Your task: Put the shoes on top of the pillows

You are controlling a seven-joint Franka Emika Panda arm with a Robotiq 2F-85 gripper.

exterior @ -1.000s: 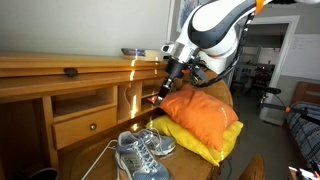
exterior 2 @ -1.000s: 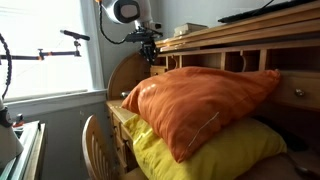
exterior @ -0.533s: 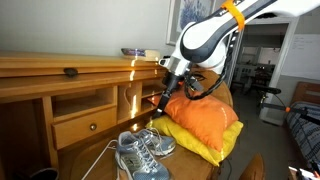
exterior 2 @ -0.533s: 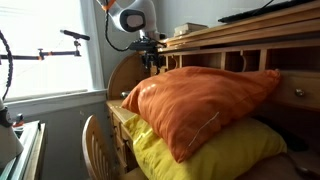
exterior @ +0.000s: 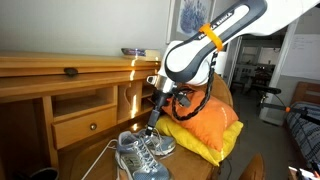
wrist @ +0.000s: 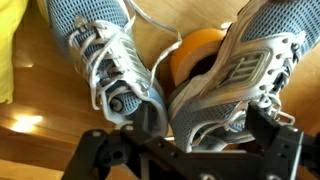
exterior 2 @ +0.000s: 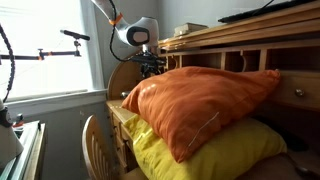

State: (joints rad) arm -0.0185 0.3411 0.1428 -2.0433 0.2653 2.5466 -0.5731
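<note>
The heel collar of the shoe farther from the pillows lies below the robot's gripper, between its spread fingers, so the gripper should lower onto that collar next.
Two grey-and-white shoes (exterior: pixel 140 152) lie side by side on the wooden desk, in front of the stacked pillows. The orange pillow (exterior: pixel 205 115) rests on the yellow pillow (exterior: pixel 218 143); both also fill an exterior view, orange pillow (exterior 2: pixel 200 100) above yellow pillow (exterior 2: pixel 200 152). My gripper (exterior: pixel 152 124) hangs just above the shoes, left of the pillows. In the wrist view the left shoe (wrist: pixel 105 60) and right shoe (wrist: pixel 240 75) lie close below. My gripper (wrist: pixel 212 130) is open, its fingers (wrist: pixel 275 135) astride the right shoe's near end. The pillows hide the shoes in an exterior view where the gripper (exterior 2: pixel 152 68) shows.
An orange roll of tape (wrist: pixel 190 55) lies between the shoes. The desk (exterior: pixel 60 75) has a raised shelf and drawers behind the shoes, with books on top. A wooden chair (exterior 2: pixel 97 140) stands by the desk's edge.
The arm has come down from beside the orange pillow's top to just over the shoes. The jaws have gone from shut to open.
</note>
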